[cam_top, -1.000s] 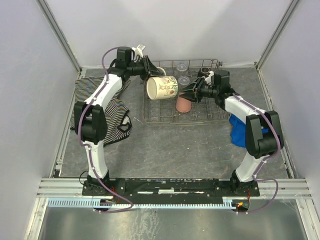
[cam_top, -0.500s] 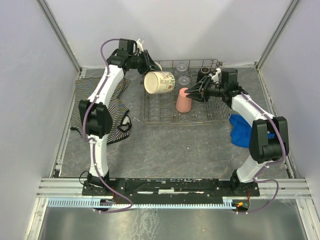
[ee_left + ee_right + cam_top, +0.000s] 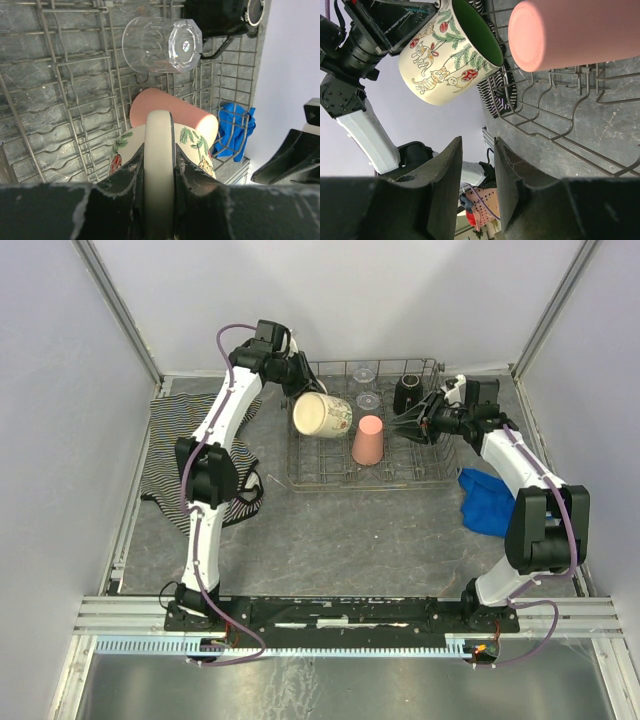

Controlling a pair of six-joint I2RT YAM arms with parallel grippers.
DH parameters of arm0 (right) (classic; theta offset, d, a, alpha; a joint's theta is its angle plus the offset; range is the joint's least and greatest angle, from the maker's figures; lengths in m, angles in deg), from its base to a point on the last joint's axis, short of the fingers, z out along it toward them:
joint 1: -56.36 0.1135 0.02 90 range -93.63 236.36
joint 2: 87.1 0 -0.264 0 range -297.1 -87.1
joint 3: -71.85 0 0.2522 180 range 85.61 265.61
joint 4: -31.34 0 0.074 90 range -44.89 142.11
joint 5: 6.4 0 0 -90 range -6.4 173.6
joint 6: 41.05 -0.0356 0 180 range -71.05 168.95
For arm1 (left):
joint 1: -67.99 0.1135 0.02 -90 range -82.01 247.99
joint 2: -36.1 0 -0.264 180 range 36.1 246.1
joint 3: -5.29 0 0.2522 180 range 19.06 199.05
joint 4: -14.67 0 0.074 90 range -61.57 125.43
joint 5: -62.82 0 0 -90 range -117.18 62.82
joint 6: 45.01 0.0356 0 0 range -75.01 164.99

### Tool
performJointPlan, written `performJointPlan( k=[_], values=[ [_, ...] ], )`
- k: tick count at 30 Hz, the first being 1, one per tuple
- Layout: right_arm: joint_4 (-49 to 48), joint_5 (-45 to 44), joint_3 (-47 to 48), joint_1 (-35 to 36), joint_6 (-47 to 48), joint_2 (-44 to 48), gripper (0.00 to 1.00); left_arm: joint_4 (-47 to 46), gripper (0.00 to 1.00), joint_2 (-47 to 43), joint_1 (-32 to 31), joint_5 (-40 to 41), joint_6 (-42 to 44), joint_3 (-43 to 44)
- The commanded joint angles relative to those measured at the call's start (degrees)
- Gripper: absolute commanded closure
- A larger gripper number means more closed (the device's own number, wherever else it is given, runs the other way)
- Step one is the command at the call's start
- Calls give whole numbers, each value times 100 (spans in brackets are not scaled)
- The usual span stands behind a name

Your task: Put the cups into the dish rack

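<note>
The empty spot on the bare wires beside the salmon-pink tumbler is below and back, so my left gripper should next lower the mug back onto it and let the mug go.
My left gripper (image 3: 298, 383) is shut on the handle of the cream floral mug (image 3: 322, 414), holding it tilted above the left part of the grey wire dish rack (image 3: 330, 483). In the left wrist view the fingers (image 3: 125, 175) clamp the handle, with the mug body (image 3: 197, 145) below. The salmon-pink tumbler (image 3: 368, 440) stands upside down in the rack's middle. My right gripper (image 3: 415, 425) is open and empty, just right of the tumbler (image 3: 570, 30). The clear glass (image 3: 367, 398) and the black mug (image 3: 407, 395) sit in the rack's back part.
A striped cloth (image 3: 175, 440) lies left of the rack. A blue cloth (image 3: 490, 500) lies right of it, under my right arm. Pale walls enclose the table on three sides.
My right gripper has drawn back to the right, away from the pink tumbler. My left wrist has swung right and further back, still holding the floral mug over the rack.
</note>
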Motion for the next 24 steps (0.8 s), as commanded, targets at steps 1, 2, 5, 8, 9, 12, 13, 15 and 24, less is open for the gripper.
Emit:
performJointPlan(
  k=[1,2,5,8,9,12,13,15,24],
  values=[
    [-4,23,17,-108,205,267,61,119,97,-49,-98,64,33,567],
    [21,38,13,-126,238,263,61,161,97,-31,-120,126,59,629],
    [483,-20,131,-140,636,215,61,245,97,64,-198,336,155,712],
    [855,-93,192,-143,974,188,61,339,97,217,-278,536,266,746],
    [922,-106,191,-151,1031,198,61,396,97,252,-309,601,306,763],
    [1064,-141,211,-149,1149,209,61,490,97,345,-380,752,357,766],
    [1278,-161,259,-150,1253,191,61,504,97,370,-393,783,349,777],
    [1841,-324,475,-152,1719,148,61,562,97,431,-399,849,324,828],
    [2304,-641,592,-143,2295,119,61,970,97,585,-393,1198,314,987]
  ],
)
